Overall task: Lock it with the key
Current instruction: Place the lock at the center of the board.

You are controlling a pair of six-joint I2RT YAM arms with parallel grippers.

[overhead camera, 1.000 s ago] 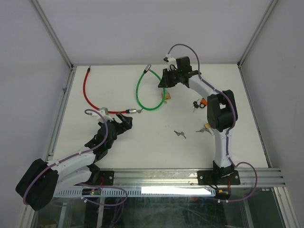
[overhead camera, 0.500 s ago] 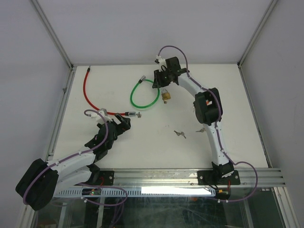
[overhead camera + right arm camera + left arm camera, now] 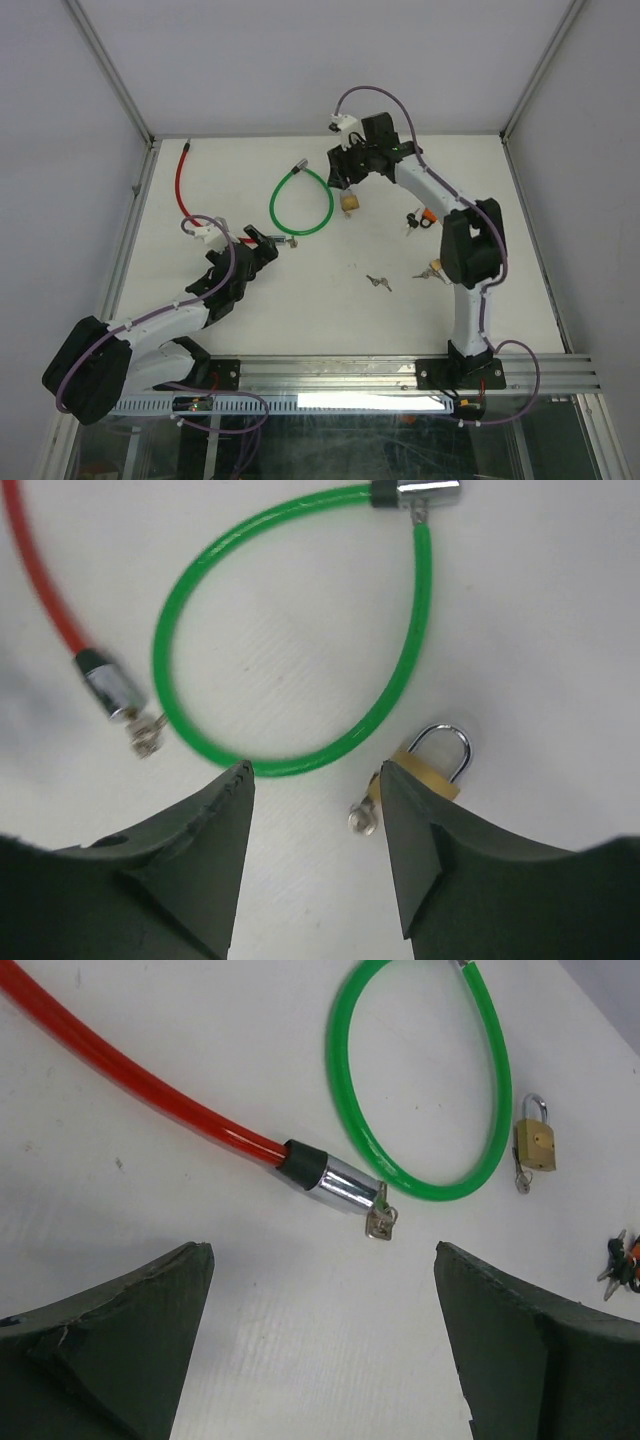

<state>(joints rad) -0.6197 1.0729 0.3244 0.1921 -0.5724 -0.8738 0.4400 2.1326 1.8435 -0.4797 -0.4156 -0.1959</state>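
Observation:
My left gripper will move outward and down, and turn as it goes, onto the red cable [image 3: 253, 1147] right next to its black collar [image 3: 246, 240], because the red cable is at an angle to my open fingers.
A red cable lock [image 3: 180, 190] lies at the left; its silver end with a key [image 3: 378, 1222] in it shows in the left wrist view. My left gripper [image 3: 262, 243] is open and empty, just short of that key [image 3: 291, 241]. A green cable lock [image 3: 300, 201] forms a loop in the middle. A brass padlock [image 3: 350, 201] with a key [image 3: 361, 817] in it lies beside the loop. My right gripper [image 3: 345, 170] is open and empty above the padlock [image 3: 432, 761], whose body is partly hidden by one finger [image 3: 440, 850].
Loose keys [image 3: 378, 282] lie mid-table. More keys, one bunch with an orange tag [image 3: 420, 216], lie by the right arm. Metal frame rails [image 3: 135, 215] edge the table at left and right.
My left gripper has moved forward toward the red lock's key end. My right arm has lifted and the green loop now lies released, left of the padlock.

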